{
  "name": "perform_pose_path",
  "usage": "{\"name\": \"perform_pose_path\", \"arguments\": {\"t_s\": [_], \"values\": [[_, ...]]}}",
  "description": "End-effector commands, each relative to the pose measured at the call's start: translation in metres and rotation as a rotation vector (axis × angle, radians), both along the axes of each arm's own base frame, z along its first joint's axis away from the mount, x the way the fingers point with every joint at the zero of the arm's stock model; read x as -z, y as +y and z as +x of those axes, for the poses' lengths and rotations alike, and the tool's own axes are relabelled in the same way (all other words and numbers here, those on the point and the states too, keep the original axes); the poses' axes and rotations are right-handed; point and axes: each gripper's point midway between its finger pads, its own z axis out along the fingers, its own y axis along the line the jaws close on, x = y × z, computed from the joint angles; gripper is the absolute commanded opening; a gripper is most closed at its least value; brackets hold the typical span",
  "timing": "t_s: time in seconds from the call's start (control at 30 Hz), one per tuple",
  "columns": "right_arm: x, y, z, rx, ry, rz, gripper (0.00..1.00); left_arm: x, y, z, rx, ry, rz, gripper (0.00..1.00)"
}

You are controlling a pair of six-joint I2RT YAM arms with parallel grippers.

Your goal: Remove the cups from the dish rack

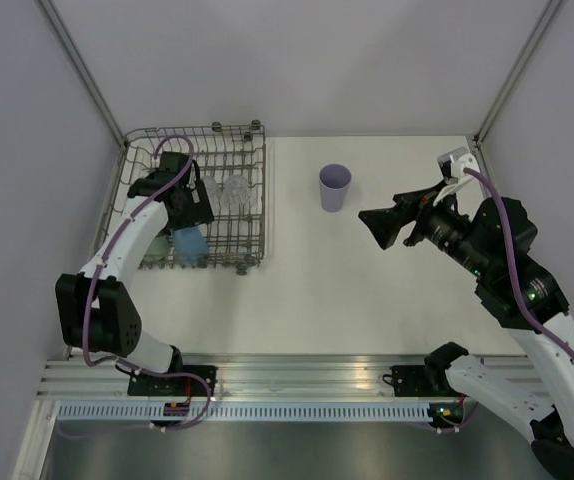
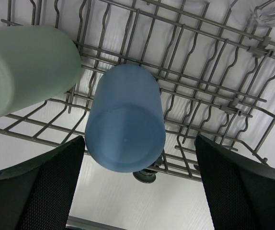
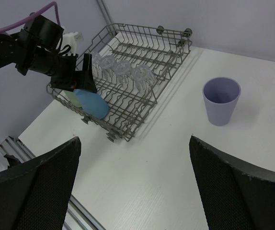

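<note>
I will move my left gripper slightly down next, toward its finger by the green cup, nearer the blue cup's base. Then it will close around the blue cup's base.
The grey wire dish rack stands at the table's back left. In its near corner a blue cup lies tilted beside a green cup, and clear cups sit upside down further back. My left gripper hangs open over the rack. In the left wrist view its gripper frames the blue cup's base without touching it, with the green cup to the left. A lilac cup stands upright on the table. My right gripper is open and empty, to the right of the lilac cup.
Grey walls close in the table on the left, back and right. An aluminium rail with both arm bases runs along the near edge. A small rack foot sticks out under the blue cup.
</note>
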Motion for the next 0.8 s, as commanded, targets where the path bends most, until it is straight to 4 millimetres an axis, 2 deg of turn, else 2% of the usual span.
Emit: {"name": "perform_pose_path", "arguments": {"t_s": [0.0,0.17,0.33,0.37,0.43,0.47,0.53,0.57,0.63,0.67,0.77], "values": [[0.002,0.004,-0.002,-0.026,0.003,0.000,0.98,-0.001,0.003,0.006,0.019,0.012,0.021,1.00],[0.007,0.006,-0.002,-0.037,0.012,-0.010,0.98,0.011,0.010,0.006,0.010,0.050,0.052,0.99],[0.009,0.005,-0.003,-0.039,0.009,-0.014,0.98,0.019,0.016,0.004,0.005,0.083,0.073,0.90],[0.009,0.005,-0.003,-0.038,0.007,-0.016,0.98,0.019,0.016,0.005,0.004,0.085,0.075,0.83],[0.008,0.005,-0.003,-0.038,0.004,-0.018,0.98,0.020,0.016,0.004,0.011,0.092,0.076,0.76],[0.009,0.004,-0.003,-0.036,0.003,-0.021,0.98,0.020,0.016,0.003,0.009,0.098,0.074,0.64],[0.009,0.003,-0.002,-0.028,0.004,-0.020,0.98,0.019,0.016,0.002,0.008,0.095,0.072,0.55],[0.009,0.004,-0.002,-0.031,0.001,-0.021,0.98,0.018,0.015,0.002,0.008,0.091,0.069,0.45],[0.009,0.004,-0.001,-0.033,0.001,-0.021,0.98,0.012,0.015,0.001,0.008,0.078,0.066,0.39],[0.010,0.004,-0.001,-0.033,0.003,-0.021,0.98,0.010,0.014,0.000,0.014,0.074,0.060,0.30],[0.010,0.005,0.000,-0.032,0.005,-0.021,0.98,-0.004,0.012,-0.001,0.021,0.041,0.049,0.23]]}}
